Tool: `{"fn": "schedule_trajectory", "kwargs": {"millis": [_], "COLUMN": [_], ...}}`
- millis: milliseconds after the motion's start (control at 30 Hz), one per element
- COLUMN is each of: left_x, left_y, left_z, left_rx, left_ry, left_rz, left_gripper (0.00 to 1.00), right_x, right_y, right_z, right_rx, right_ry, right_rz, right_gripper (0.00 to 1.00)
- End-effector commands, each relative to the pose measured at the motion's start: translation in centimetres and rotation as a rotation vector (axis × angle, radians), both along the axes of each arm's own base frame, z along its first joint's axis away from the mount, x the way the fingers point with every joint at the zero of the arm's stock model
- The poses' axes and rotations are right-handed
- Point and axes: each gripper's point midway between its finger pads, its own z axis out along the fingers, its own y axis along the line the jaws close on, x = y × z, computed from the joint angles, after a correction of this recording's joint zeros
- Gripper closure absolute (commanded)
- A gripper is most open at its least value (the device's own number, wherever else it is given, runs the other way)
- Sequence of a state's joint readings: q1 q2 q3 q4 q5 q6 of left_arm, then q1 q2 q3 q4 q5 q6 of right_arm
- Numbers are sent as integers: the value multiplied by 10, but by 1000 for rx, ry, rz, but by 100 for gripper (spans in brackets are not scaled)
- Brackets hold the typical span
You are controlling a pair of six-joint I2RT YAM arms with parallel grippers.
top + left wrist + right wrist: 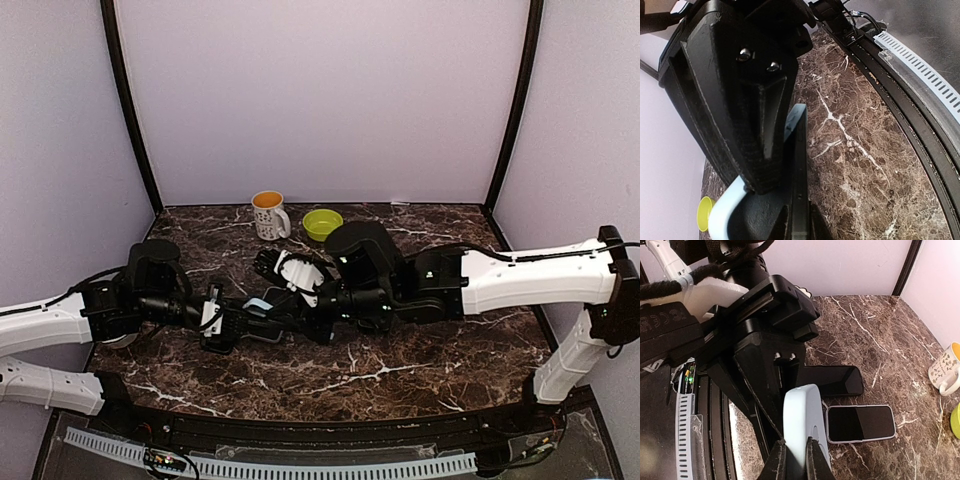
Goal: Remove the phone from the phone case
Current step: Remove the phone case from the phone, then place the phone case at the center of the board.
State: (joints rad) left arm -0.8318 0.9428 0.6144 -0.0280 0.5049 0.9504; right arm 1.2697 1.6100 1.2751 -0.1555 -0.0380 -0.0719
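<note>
I will next pull the case off the phone with my right gripper, outward and down to the marble by the green bowl (944,462), and then let go of it. My left gripper holds the phone meanwhile.
The black phone (800,165) is seen edge-on, held off the table between my two grippers. The light blue phone case (802,420) is bent and peeled partly away from it; it also shows in the top view (258,303). My left gripper (799,216) is shut on the phone's edge and shows at the table's middle (232,325). My right gripper (794,447) is shut on the case's end, facing the left gripper (300,310). How much of the phone still sits in the case is hidden.
Two other phones lie on the marble beneath the left gripper: a bare black one (832,381) and one in a pale case (860,422). A white mug (268,213) and a green bowl (322,222) stand at the back. The table's front rail (920,80) is close.
</note>
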Motion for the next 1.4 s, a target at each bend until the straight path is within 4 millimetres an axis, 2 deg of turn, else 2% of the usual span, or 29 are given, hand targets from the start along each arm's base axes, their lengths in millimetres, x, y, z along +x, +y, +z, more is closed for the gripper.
{"fn": "schedule_trajectory", "kwargs": {"millis": [0,267,400,500,733,867,1100,1267,1367], "left_x": [23,25,26,25,19,17,12,10,9], "left_y": [6,7,7,7,5,5,3,4,5], "left_z": [51,49,49,47,47,49,53,56,58], "left_rx": [-127,-121,-117,-114,-116,-124,-133,-142,-146], "left_ry": [-170,-177,-178,-176,-165,-165,-149,-150,-154], "left_rz": [92,105,109,101,68,59,35,24,25], "left_gripper": [100,100,100,100,100,100,100,100,100], "right_x": [-20,-19,-10,18,86,127,192,245,273], "right_y": [-60,-77,-92,-107,-144,-173,-198,-203,-202], "right_z": [-74,-82,-77,-63,4,24,27,15,0], "right_rx": [-314,-339,-330,-294,-46,52,235,364,419], "right_ry": [127,144,134,68,-5,-3,149,283,385], "right_rz": [7,-30,-87,-217,-527,-726,-959,-1078,-1116], "right_gripper": [100,100,100,100,100,100,100,100,100]}}
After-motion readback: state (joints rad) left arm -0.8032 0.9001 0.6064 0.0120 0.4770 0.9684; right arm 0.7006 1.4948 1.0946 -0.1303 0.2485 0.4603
